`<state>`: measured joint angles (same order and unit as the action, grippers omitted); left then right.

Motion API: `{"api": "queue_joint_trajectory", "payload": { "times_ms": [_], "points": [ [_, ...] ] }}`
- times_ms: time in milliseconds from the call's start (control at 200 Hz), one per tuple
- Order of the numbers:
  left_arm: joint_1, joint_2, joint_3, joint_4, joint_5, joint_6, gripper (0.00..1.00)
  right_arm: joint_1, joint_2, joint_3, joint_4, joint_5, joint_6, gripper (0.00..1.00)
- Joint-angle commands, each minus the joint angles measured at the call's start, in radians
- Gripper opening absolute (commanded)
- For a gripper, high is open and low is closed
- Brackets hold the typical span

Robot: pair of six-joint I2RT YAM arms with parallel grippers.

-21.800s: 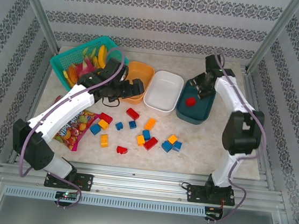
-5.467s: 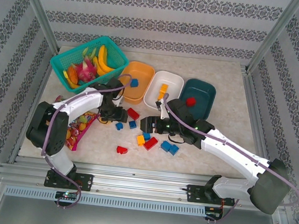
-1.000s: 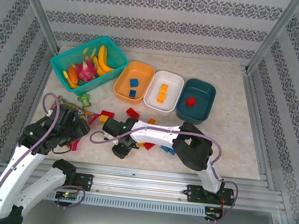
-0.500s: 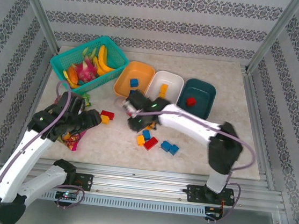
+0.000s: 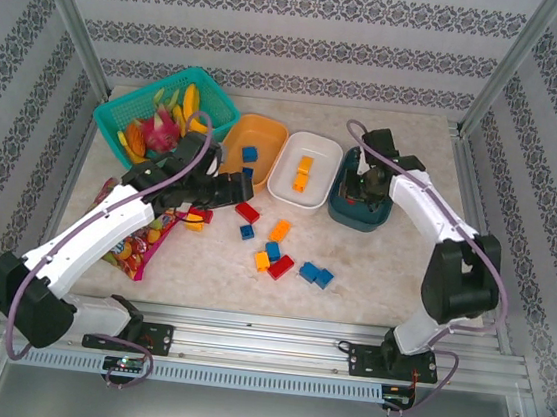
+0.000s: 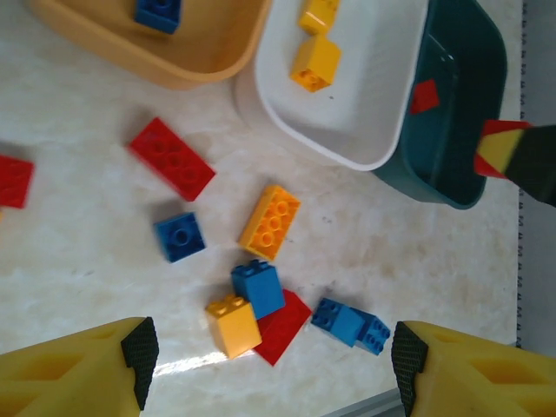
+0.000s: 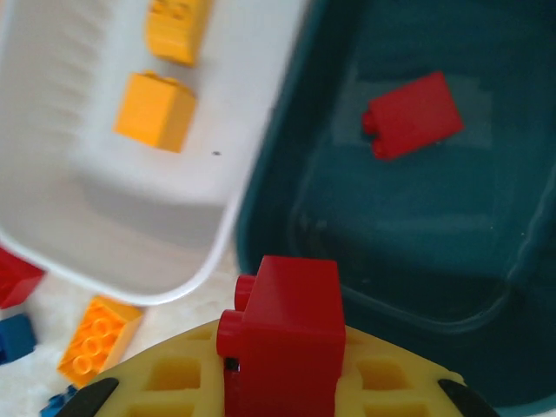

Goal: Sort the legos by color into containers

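Observation:
My right gripper will next lower the red lego into the dark teal container [image 5: 381, 205]. It will then let the lego go near the one inside.
My right gripper [image 7: 282, 382] is shut on a red lego [image 7: 288, 334] and hangs over the near rim of the dark teal container [image 7: 417, 217], which holds one red lego [image 7: 413, 114]. In the top view that gripper [image 5: 366, 186] is above the teal container [image 5: 381, 205]. The white container [image 5: 286, 189] holds two orange legos [image 5: 303, 168]. The orange container [image 5: 270, 132] holds blue legos [image 5: 249, 154]. My left gripper [image 5: 234, 189] is open, its fingers [image 6: 78, 373] wide apart above loose red [image 6: 172, 158], blue [image 6: 258, 287] and orange legos [image 6: 270, 221].
A teal mesh basket [image 5: 119, 108] of toy fruit stands at the back left. A colourful snack bag [image 5: 132, 242] lies under my left arm. Metal frame posts rise at the table's corners. Loose legos [image 5: 281, 266] lie in the table's middle.
My right arm swung from the table's middle back to the teal container, carrying the red lego. My left arm reached forward and right, over the loose legos.

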<state>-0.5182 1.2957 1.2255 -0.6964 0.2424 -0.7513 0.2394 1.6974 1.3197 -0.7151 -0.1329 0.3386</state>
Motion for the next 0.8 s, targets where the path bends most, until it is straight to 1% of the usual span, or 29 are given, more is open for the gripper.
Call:
{"api": "queue_joint_trajectory", "payload": {
  "times_ms": [0, 210, 365, 510, 590, 704, 799],
  "points": [
    [-0.027, 0.023, 0.048, 0.061, 0.013, 0.020, 0.74, -0.023, 0.089, 0.025, 0.007, -0.067, -0.001, 0.13],
    [-0.066, 0.069, 0.101, 0.089, 0.033, 0.022, 0.74, -0.057, 0.217, 0.068, 0.029, -0.100, -0.001, 0.14],
    [-0.096, 0.088, 0.132, 0.146, 0.077, 0.025, 0.74, -0.058, 0.264, 0.078, 0.039, -0.098, 0.003, 0.14],
    [-0.119, 0.101, 0.160, 0.162, 0.073, 0.029, 0.74, -0.060, 0.295, 0.081, 0.052, -0.103, 0.014, 0.17],
    [-0.124, 0.105, 0.170, 0.164, 0.071, 0.031, 0.74, -0.061, 0.303, 0.087, 0.052, -0.104, 0.018, 0.24],
    [-0.126, 0.104, 0.178, 0.157, 0.063, 0.033, 0.74, -0.059, 0.296, 0.096, 0.045, -0.100, 0.015, 0.41],
    [-0.126, 0.091, 0.179, 0.142, 0.044, 0.036, 0.75, -0.054, 0.255, 0.102, 0.034, -0.084, 0.009, 0.52]
  ]
}}
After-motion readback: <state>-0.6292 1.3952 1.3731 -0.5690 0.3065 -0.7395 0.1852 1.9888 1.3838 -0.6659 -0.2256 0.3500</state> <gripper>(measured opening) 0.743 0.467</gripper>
